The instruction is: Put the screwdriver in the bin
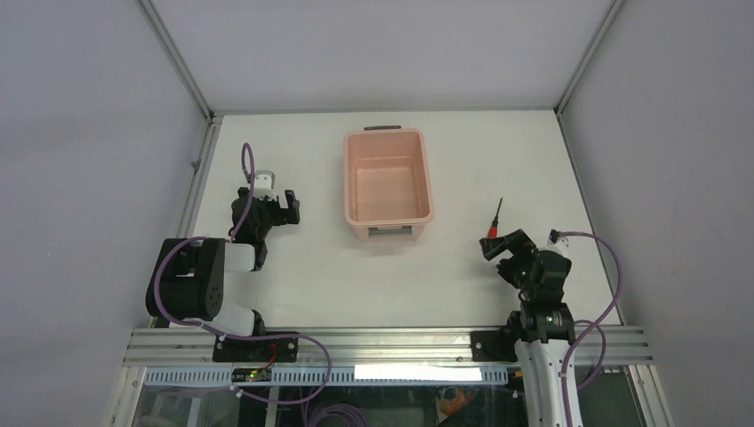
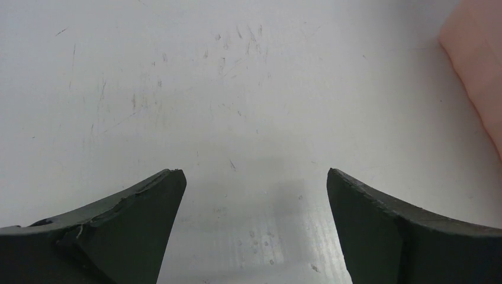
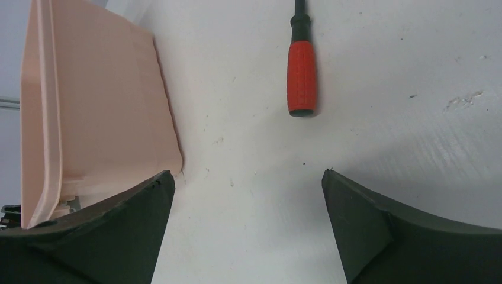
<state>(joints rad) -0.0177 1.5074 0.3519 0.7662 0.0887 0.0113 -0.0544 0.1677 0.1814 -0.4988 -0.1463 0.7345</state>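
Observation:
Next, my right gripper will raise its open fingers, swing outward, turn them downward and lower them astride the red handle's dark collar (image 1: 495,221) (image 3: 301,32), which lies outward of it.
The screwdriver (image 1: 494,220) lies on the white table right of the bin, its red handle nearest my right gripper and its dark shaft pointing away. In the right wrist view the screwdriver (image 3: 302,71) sits just ahead of my right gripper (image 3: 245,174), which is open and empty. From above, that right gripper (image 1: 503,242) hovers right behind the handle. The salmon-pink bin (image 1: 347,182) stands empty at the table's middle back, and the bin (image 3: 89,106) fills the left of the right wrist view. My left gripper (image 1: 283,203) rests open to the left of the bin, over bare table (image 2: 254,173).
Grey enclosure walls and metal frame posts (image 1: 182,67) surround the table. The arm bases are bolted to the aluminium rail (image 1: 382,342) along the near edge. A corner of the bin (image 2: 476,65) shows at the right of the left wrist view.

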